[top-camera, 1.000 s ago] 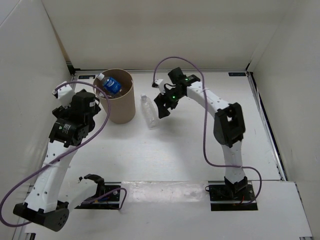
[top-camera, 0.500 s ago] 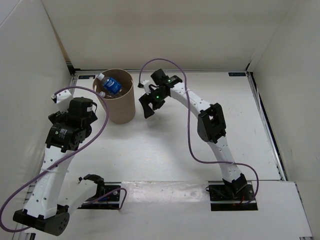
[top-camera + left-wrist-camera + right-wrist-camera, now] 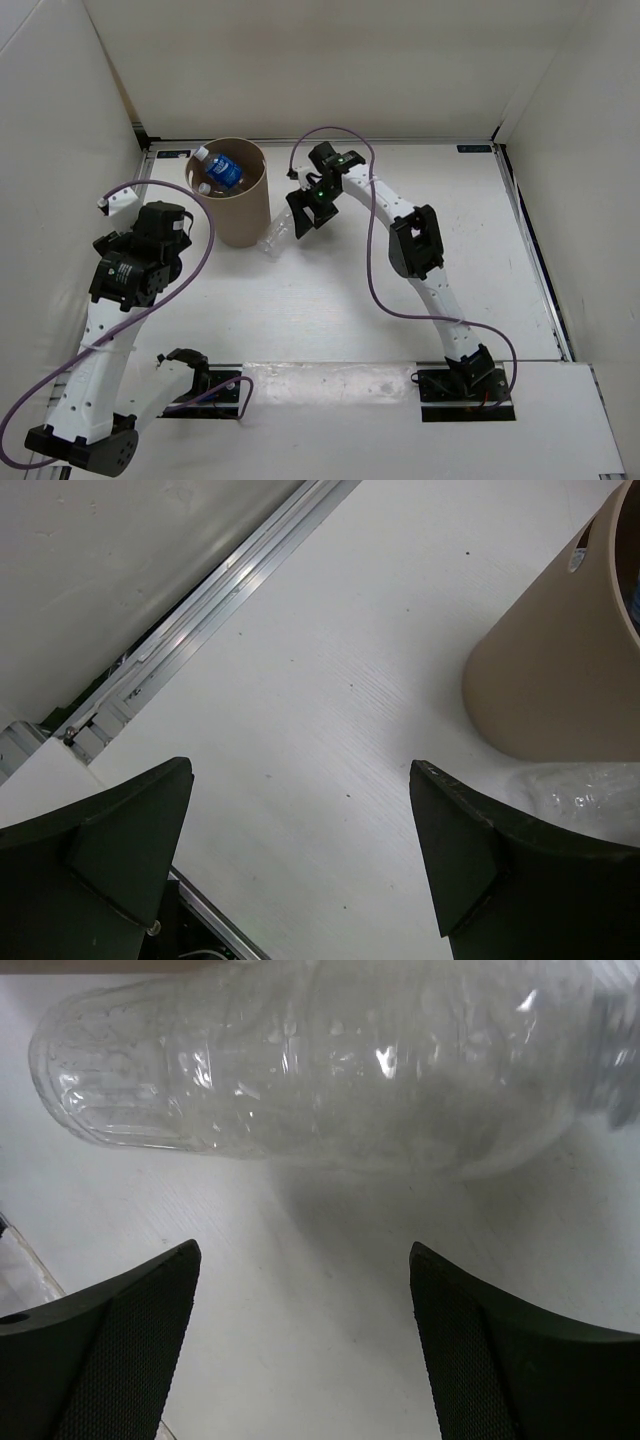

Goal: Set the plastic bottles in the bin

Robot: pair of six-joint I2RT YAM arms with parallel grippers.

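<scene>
Next, my right gripper moves toward the bin, its fingers turning to span the clear bottle's width, as the clear bottle's body lies to its left in the top view.
The tan bin stands upright at the back left. Inside it lies a blue-labelled bottle with a white cap, and a second white cap shows beside it. A clear bottle lies on its side on the table against the bin's right base. My right gripper is open just right of it, and in the right wrist view the bottle lies just beyond the fingertips. My left gripper is open and empty over bare table left of the bin. The clear bottle shows at its right edge.
White enclosure walls stand on the left, back and right. A metal rail runs along the left wall's foot. Purple cables loop over both arms. The arm bases sit at the near edge.
My right gripper has swung left toward the bin. The clear bottle has shifted left and now lies against the bin's base. My left arm has drawn back toward the near left.
</scene>
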